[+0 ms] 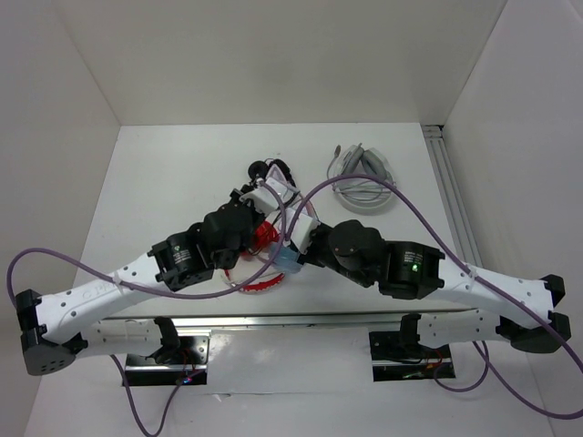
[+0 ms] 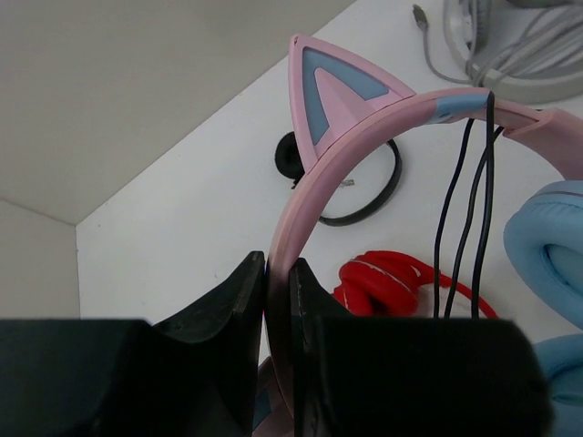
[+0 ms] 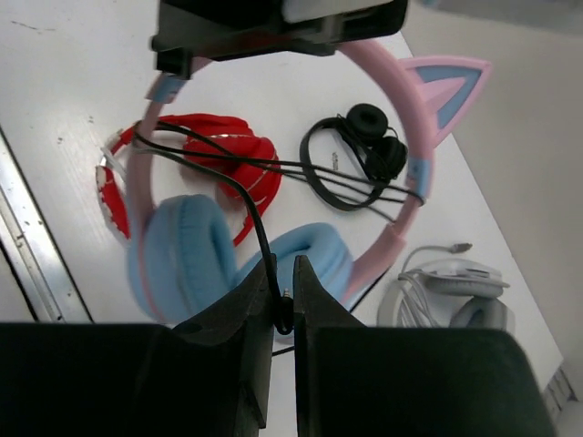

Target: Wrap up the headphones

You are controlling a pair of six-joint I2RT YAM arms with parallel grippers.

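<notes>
My right gripper will next take the cable's end to the headband's side by the grey-white pair [image 3: 389, 244] and release it, as the cable's parts already cross the headband.
The headphones [image 3: 414, 146] have a pink headband with cat ears [image 2: 337, 86] and light blue ear cups [image 3: 182, 250]. They are held up above the table. My left gripper [image 2: 276, 262] is shut on the pink headband [image 2: 301, 191]. It also shows in the top view [image 1: 271, 202]. The thin black cable [image 2: 469, 200] runs in several strands across the headband. My right gripper [image 3: 283, 264] is shut on the cable's end by the plug, just in front of the ear cups. In the top view, the right gripper [image 1: 301, 238] and the arms hide most of the headphones [image 1: 288, 261].
A red pair [image 3: 228, 155] lies on the table under the held headphones. A small black pair [image 3: 364, 150] lies behind it. A grey-white pair with a coiled cable [image 1: 364, 177] sits at the back right. A metal rail [image 1: 451, 200] runs along the right edge.
</notes>
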